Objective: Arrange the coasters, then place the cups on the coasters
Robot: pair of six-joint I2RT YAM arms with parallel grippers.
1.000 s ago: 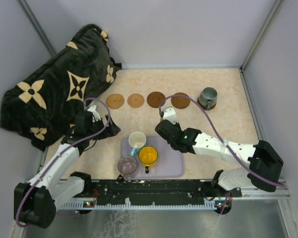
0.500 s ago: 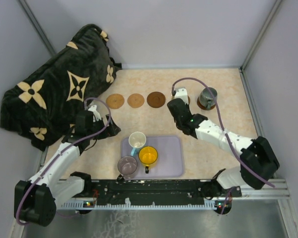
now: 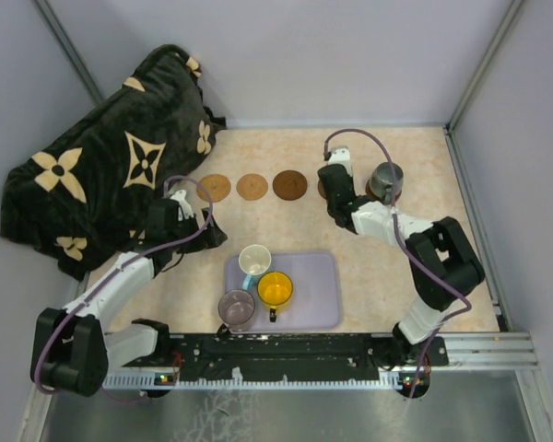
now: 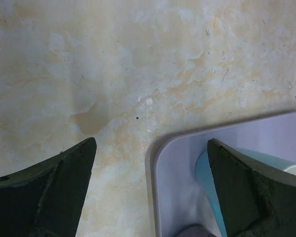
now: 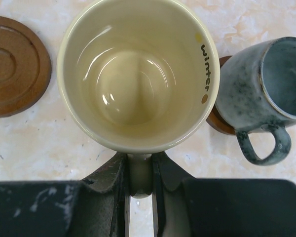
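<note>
The coaster's edge shows below my gripper, so my right gripper should next lower until the cream cup stands on the partly covered coaster (image 3: 322, 189), then release the handle.
My right gripper (image 5: 139, 170) is shut on the handle of the cream cup (image 5: 138, 74). It holds the cup upright in the coaster row, close to the left of the dark grey-green cup (image 5: 266, 84). That cup stands on a brown coaster (image 5: 218, 123). Another brown coaster (image 5: 15, 74) lies to the left. In the top view three bare coasters (image 3: 215, 187) (image 3: 252, 186) (image 3: 289, 184) form a row; whatever is under the cream cup (image 3: 336, 184) is hidden. My left gripper (image 4: 150, 143) hangs open over the tray's corner (image 4: 177, 168).
The lavender tray (image 3: 318, 295) holds the white cup (image 3: 254, 261), the yellow cup (image 3: 275, 289) and the purple-grey cup (image 3: 237, 307). A dark patterned blanket (image 3: 111, 175) is heaped at the back left. Walls enclose the table at the back and sides.
My right arm has carried the cream cup from beside the tray back to the coaster row, next to the grey-green cup. My left gripper has shifted slightly toward the tray.
</note>
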